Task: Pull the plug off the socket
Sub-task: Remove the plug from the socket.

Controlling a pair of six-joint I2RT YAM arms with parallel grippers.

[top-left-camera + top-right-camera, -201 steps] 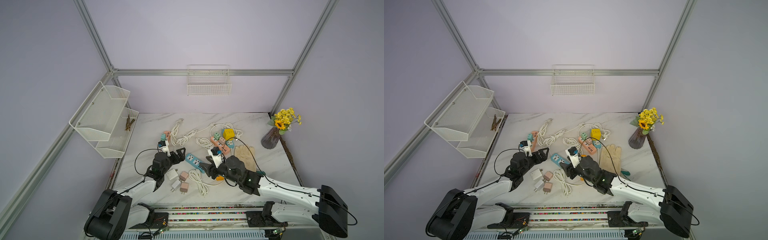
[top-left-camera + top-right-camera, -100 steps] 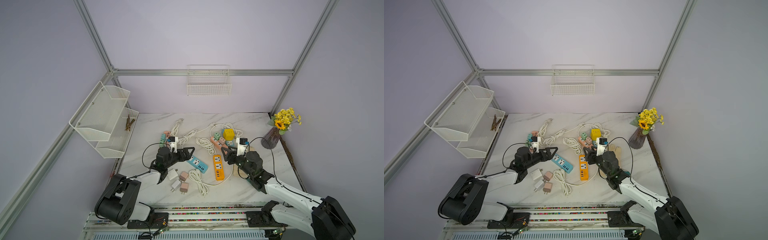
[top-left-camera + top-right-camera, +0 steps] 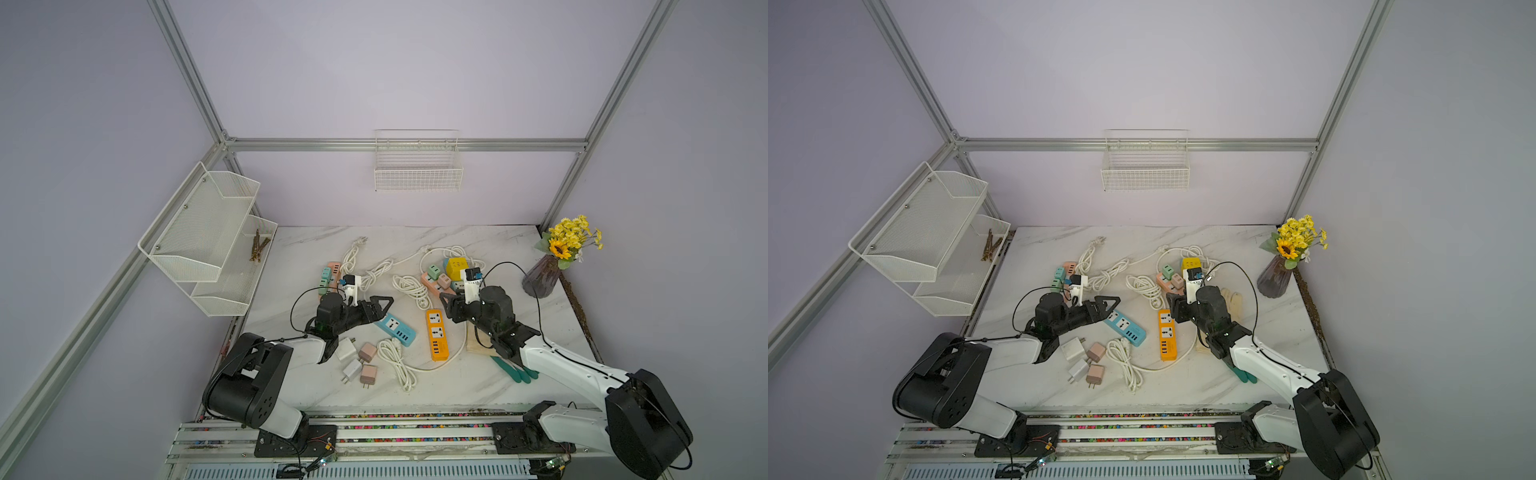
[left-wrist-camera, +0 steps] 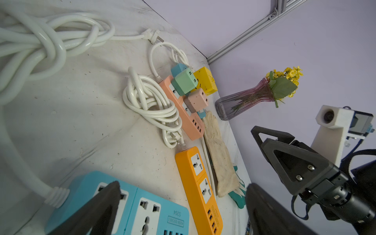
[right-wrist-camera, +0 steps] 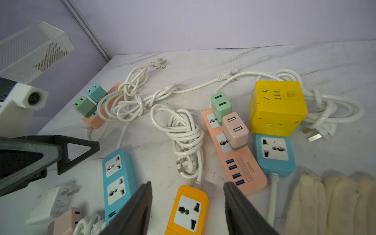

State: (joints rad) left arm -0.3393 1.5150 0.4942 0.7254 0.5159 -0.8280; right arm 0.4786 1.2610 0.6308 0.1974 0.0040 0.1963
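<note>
My right gripper moves outward next, tilts its fingers downward and lowers them around the pink charger's sides, since the pink charger [image 3: 444, 281] [image 5: 235, 130] stands upright in the pink power strip.
Two plugs, a green charger [image 5: 220, 104] and a pink charger [image 5: 235, 130], sit in the sockets of a pink power strip [image 5: 242, 162] [image 3: 432, 286] at mid-table. Farther left, a teal charger [image 5: 96, 92] and a green one [image 5: 83, 105] sit in a second pink strip [image 3: 332, 274]. My right gripper [image 5: 188, 185] [image 3: 448, 306] is open and holds nothing. It hovers over the far end of the orange strip [image 5: 188, 211], just short of the pink strip. My left gripper [image 4: 183, 188] [image 3: 380, 309] is open and holds nothing, above the blue strip [image 4: 142, 211].
A yellow cube socket [image 5: 277, 107] is plugged into a blue power strip beside the pink strip. White cable bundles [image 5: 183, 132] lie between the strips. Loose chargers [image 3: 359, 359] lie front left, a glove [image 5: 329, 203] on the right, and a flower vase [image 3: 540, 280] at the far right.
The right arm drew back to the right from the middle, leaving the orange strip on the table, then came back toward the strip's far end with jaws slightly wider. The left gripper shifted right.
</note>
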